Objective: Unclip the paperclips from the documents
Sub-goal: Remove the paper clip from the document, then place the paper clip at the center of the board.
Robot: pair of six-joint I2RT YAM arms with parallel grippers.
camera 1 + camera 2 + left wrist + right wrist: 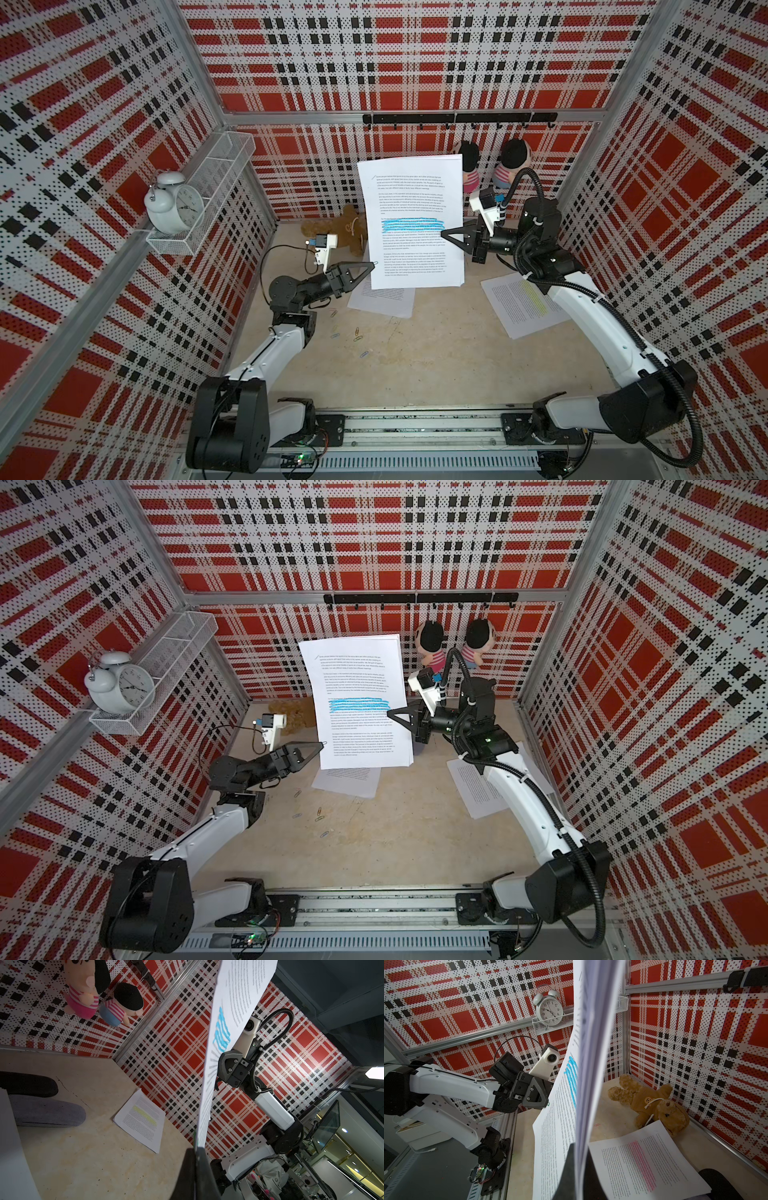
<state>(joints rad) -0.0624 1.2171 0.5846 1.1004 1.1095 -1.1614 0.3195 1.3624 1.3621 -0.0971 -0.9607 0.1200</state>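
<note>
The green paperclip goes back and down with my left gripper next, the fingers tilting downward. It comes free among other loose paperclips, since those already lie on the tabletop.
A white document with a blue band [411,220] [357,700] hangs upright in the air between my two grippers. My right gripper [444,233] [577,1145] is shut on its right edge. My left gripper [371,265] [196,1148] is shut at its left edge on a small green paperclip [548,1103] there. A pink-banded document [643,1163] [380,297] lies flat below the raised one. The yellow-banded document [525,303] [141,1120] lies at the right, partly under my right arm. Several loose paperclips [356,332] [319,812] are scattered on the table near my left arm.
A brown teddy bear [332,232] lies at the back behind the raised sheet. Two dolls [513,166] hang under a black hook rail [457,118]. An alarm clock [176,203] stands on a wire shelf [199,199] on the left wall. Plaid walls close in three sides.
</note>
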